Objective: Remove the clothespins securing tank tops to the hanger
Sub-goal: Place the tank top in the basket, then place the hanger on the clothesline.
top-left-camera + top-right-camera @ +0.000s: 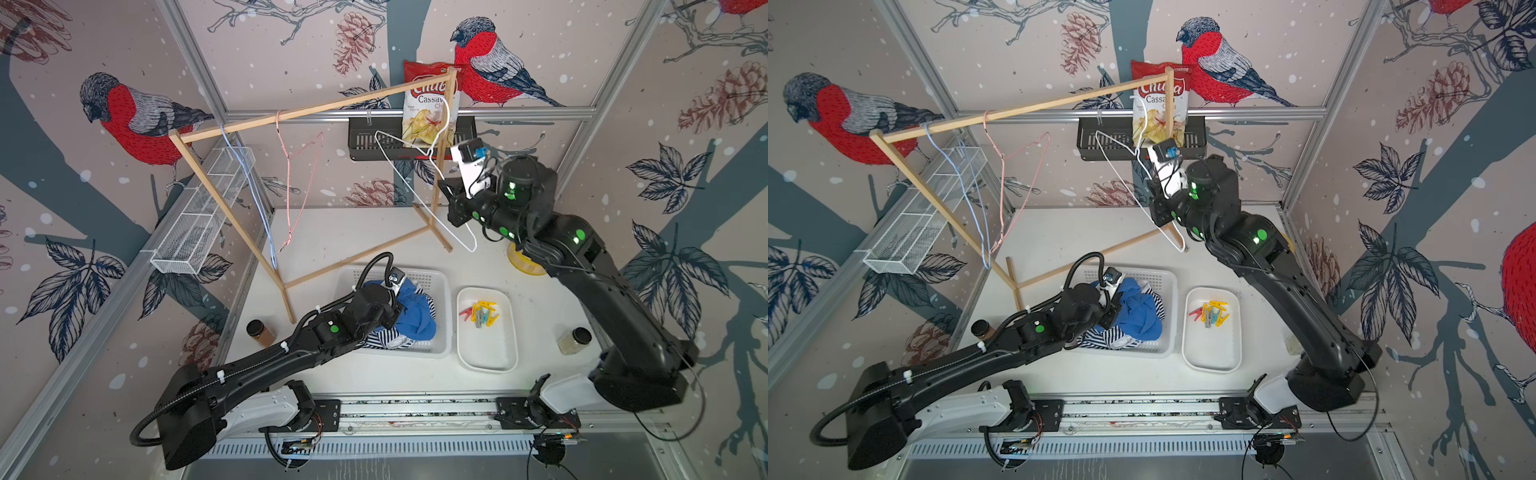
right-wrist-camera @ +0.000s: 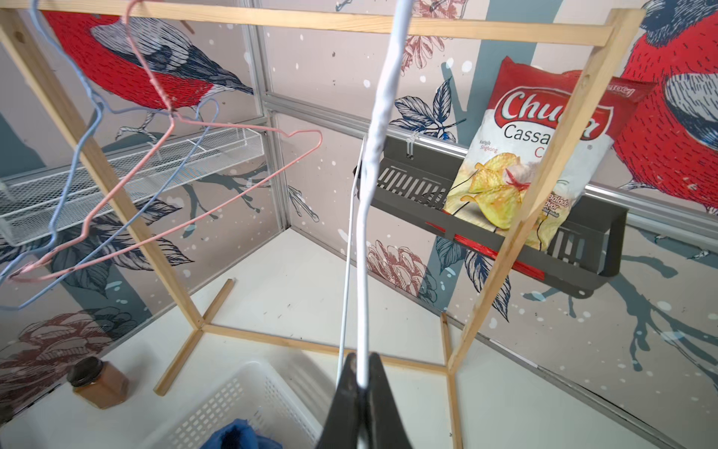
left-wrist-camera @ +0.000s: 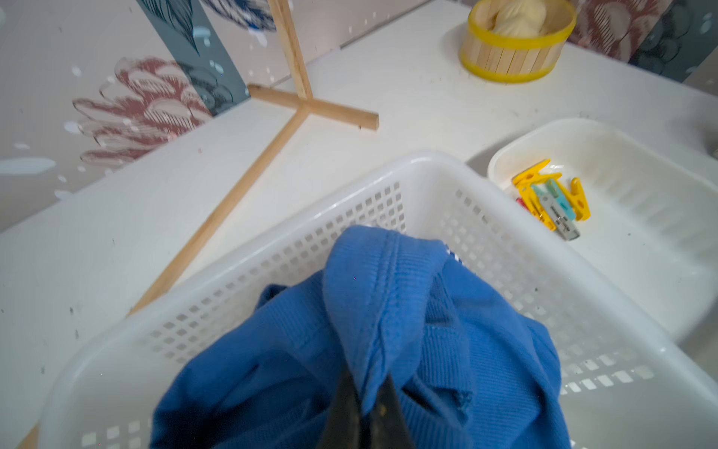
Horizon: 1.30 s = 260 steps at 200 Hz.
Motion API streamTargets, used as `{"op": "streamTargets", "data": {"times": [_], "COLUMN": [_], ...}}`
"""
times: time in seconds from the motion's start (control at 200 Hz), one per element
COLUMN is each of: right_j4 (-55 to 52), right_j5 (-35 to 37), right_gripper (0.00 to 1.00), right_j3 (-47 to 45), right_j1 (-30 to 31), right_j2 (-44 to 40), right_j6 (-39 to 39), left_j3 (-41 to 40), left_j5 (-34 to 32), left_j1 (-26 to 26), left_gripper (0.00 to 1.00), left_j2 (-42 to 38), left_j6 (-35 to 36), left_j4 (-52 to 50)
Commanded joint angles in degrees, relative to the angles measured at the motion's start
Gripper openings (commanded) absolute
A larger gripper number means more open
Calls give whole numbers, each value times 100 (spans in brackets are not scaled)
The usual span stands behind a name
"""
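The white hanger (image 2: pixel 382 116) is bare. Next, my right gripper carries it outward, sets its hook over the top bar's empty part (image 2: pixel 336 18) and releases the hanger.
The clothespins (image 1: pixel 481 313) lie loose in a white tray (image 1: pixel 488 357): several yellow, one red, one teal and one grey, as the left wrist view shows (image 3: pixel 551 200). A blue tank top (image 1: pixel 415 316) lies heaped on a navy-striped one (image 1: pixel 380 340) in the white basket (image 1: pixel 444 320). My left gripper (image 3: pixel 365 383) is over the basket, shut on a fold of the blue tank top (image 3: pixel 388 303). My right gripper (image 2: pixel 362 359) is raised by the rack's right post, shut on the wire of a bare white hanger (image 2: pixel 382 116). No clothespin is on that hanger.
The wooden rack (image 2: pixel 542 186) carries a bare pink hanger (image 1: pixel 278 124) and a bare blue one. A chips bag (image 1: pixel 428 108) stands in a black wall shelf. A brown jar (image 1: pixel 259 332), a pale jar (image 1: pixel 575 340) and a yellow-banded tub (image 3: pixel 513 58) stand on the table.
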Motion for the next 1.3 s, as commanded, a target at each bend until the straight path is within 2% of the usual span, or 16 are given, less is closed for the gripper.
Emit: {"op": "streamTargets", "data": {"times": [0.0,0.08,0.15,0.17,0.3,0.49,0.72,0.976,1.246,1.296], "right_j4": [-744,-730,-550,-487,36,724,1471,2261,2147,2154], "right_j5": [-79,-138,-160,-165,-339,-438,-439,-374,-585,-578], "right_gripper": [0,0,0,0,0,0,0,0,0,4], "right_j3": [1044,1547,1677,1695,1575,1436,1700,1994,2130,2104], "right_j1": [-118,-176,-209,-226,-256,-256,-242,-177,-181,-184], "right_j2": [728,1207,1447,1499,1665,1878,2514,3079,3350,3359], "right_j6": [-218,-299,-350,-352,-364,-463,-649,-774,-669,-655], "left_j3": [172,320,301,280,34,-65,-46,-142,-147,-123], "left_j5": [-3,197,273,246,3,-413,-261,-140,-153,-162], "left_j1": [-4,-9,-10,-18,-22,-18,-19,-16,-18,-19], "left_gripper": [5,41,90,98,99,99,99,99,99,99], "left_j2": [427,803,835,777,6,-1030,-1902,-2164,-2219,-2188], "left_j6": [-979,-1368,-1595,-1661,-1872,-1755,-1869,-2092,-2057,-2047], "left_j4": [-543,-777,-755,-717,-453,-574,-860,-1194,-1226,-1202]}}
